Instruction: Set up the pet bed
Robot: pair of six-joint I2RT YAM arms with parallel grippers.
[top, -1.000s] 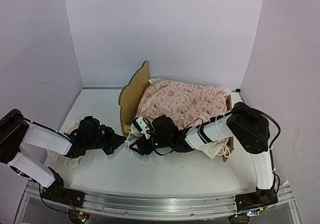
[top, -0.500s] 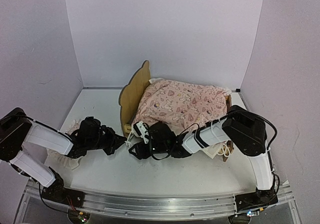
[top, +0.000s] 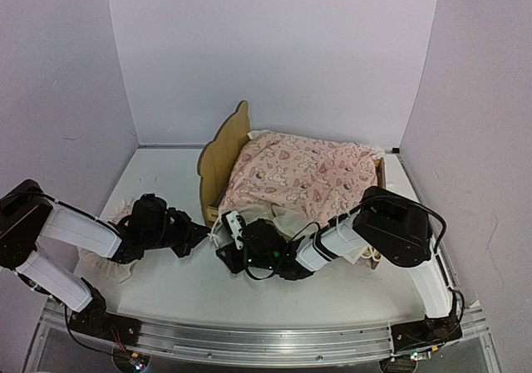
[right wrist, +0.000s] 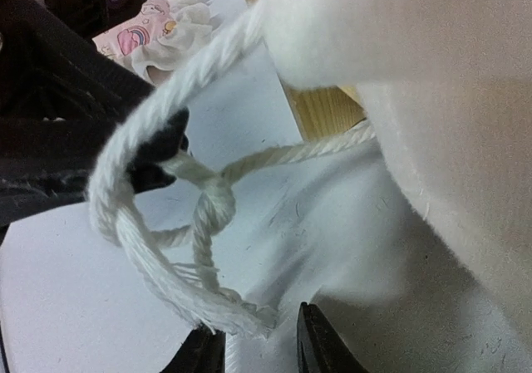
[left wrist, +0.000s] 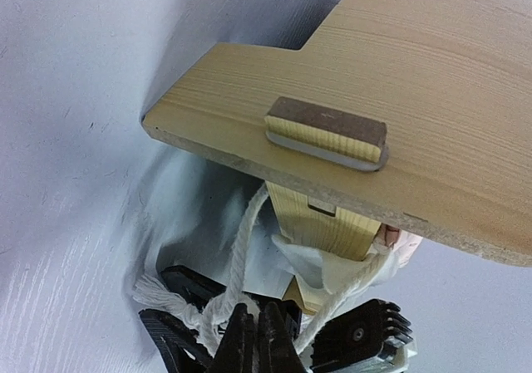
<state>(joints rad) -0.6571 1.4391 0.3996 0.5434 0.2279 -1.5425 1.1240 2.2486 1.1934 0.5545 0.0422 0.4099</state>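
Note:
The left gripper moves up and outward toward the headboard's near edge (top: 200, 186) (left wrist: 432, 226) next, pulls the loose knot tight, then releases the cord.
The pet bed (top: 223, 153) stands at mid-table, its wavy plywood headboard (left wrist: 399, 74) to the left. A pink patterned blanket (top: 303, 174) is heaped over it. White cords (left wrist: 241, 248) hang at the bed's near-left corner. My left gripper (top: 202, 233) lies low by that corner, its tips (left wrist: 258, 340) shut and pinching the knotted cord (right wrist: 208, 207). My right gripper (top: 223, 242) faces it from the right. It stands open (right wrist: 259, 348), a narrow gap between its tips. The cord's frayed end (right wrist: 241, 316) lies just above the left tip. The mattress pad is partly in view at the bed's front edge.
A small ruffled pillow (top: 108, 265) lies on the table under my left arm and shows pink (right wrist: 162, 36) in the right wrist view. White fabric (right wrist: 432, 99) hangs close over the right gripper. Walls close in the back and both sides.
My right arm has slid left and nearer along the bed's front, and its jaws have narrowed. The left arm has stayed still on the cord.

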